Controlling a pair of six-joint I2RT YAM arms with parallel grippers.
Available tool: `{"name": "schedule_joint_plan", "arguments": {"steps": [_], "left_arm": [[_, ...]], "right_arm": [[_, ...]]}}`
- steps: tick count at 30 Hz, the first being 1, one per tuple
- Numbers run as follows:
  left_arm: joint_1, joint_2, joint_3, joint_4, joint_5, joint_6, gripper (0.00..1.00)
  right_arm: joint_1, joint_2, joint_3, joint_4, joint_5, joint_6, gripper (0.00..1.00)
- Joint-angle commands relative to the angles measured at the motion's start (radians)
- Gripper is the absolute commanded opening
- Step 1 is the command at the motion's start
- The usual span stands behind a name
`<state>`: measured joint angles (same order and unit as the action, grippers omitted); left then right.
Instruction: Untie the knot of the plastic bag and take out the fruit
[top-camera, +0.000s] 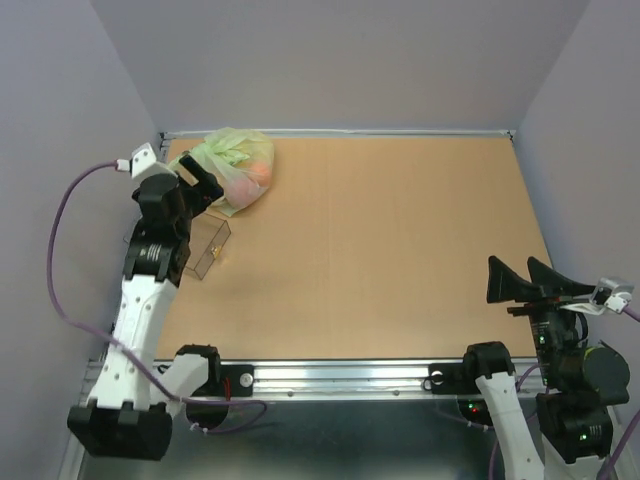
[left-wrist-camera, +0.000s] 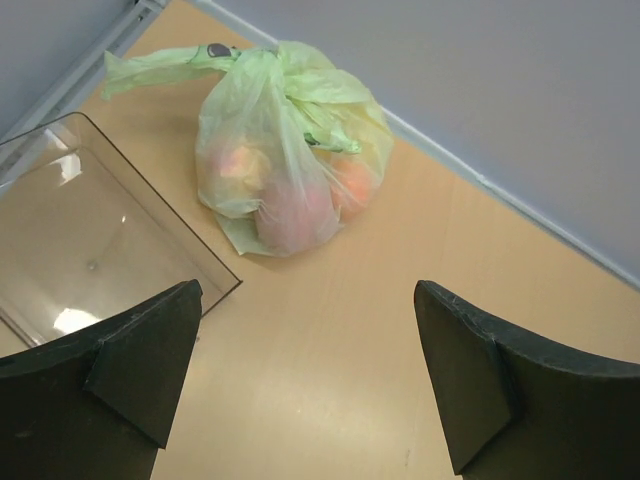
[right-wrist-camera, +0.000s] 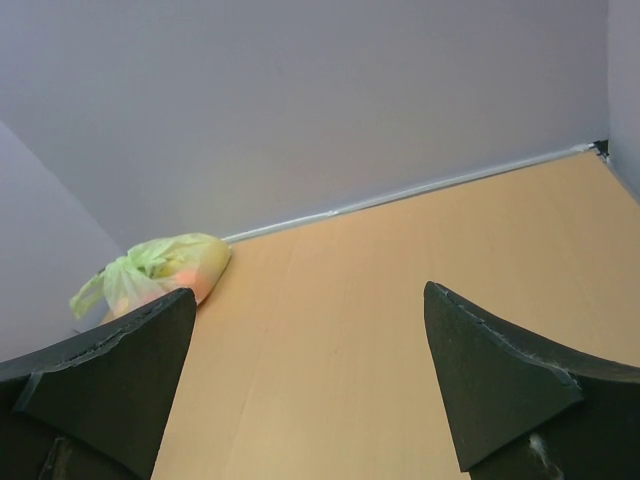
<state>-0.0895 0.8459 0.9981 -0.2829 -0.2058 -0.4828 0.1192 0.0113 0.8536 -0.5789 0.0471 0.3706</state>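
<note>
The bag (top-camera: 238, 165) is tied shut, so my left gripper will next move outward and down onto the film at the knot bunched on top.
The pale green plastic bag (top-camera: 238, 165) lies tied shut in the far left corner of the table. Its knot (left-wrist-camera: 265, 65) is a bunched tuft on top, with one handle end trailing left. Through the film I see the fruit: an orange piece (left-wrist-camera: 352, 180), a reddish one (left-wrist-camera: 295, 210) and a yellowish one (left-wrist-camera: 240, 160). My left gripper (top-camera: 205, 180) (left-wrist-camera: 307, 285) hovers open just short of the bag, with nothing between its fingers. My right gripper (top-camera: 512, 262) (right-wrist-camera: 309, 289) stands open and empty at the near right, far from the bag (right-wrist-camera: 160, 265).
A clear rigid box (top-camera: 205, 245) (left-wrist-camera: 90, 240) sits empty just in front of the bag, under my left arm. Grey walls close in the table at the back and both sides. A metal rail (top-camera: 340, 378) runs along the near edge.
</note>
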Motion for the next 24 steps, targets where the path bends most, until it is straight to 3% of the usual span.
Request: {"name": "schedule_joint_plan", "arguments": {"steps": [1,10,17,21,22,24], "left_arm": [[0.007,0.209,0.077,0.128,0.000,0.012,0.99],[0.082,0.762,0.403,0.208,-0.059,-0.034,0.99],[0.129,1.096,0.681,0.199,0.026,-0.068,0.97],[0.129,1.205,0.766,0.180,0.077,-0.092,0.83],[0.129,1.225,0.772,0.176,0.086,-0.106,0.73],[0.129,1.231,0.766,0.175,0.124,-0.115,0.64]], "right_arm": [[0.007,0.041,0.013,0.004,-0.041,-0.009,1.00],[0.005,0.162,0.053,0.005,-0.053,-0.055,1.00],[0.007,0.217,0.064,0.005,0.053,-0.130,1.00],[0.007,0.259,0.076,0.005,0.066,-0.180,1.00],[0.007,0.266,0.084,0.005,0.069,-0.183,1.00],[0.007,0.285,0.093,0.005,0.077,-0.186,1.00]]}}
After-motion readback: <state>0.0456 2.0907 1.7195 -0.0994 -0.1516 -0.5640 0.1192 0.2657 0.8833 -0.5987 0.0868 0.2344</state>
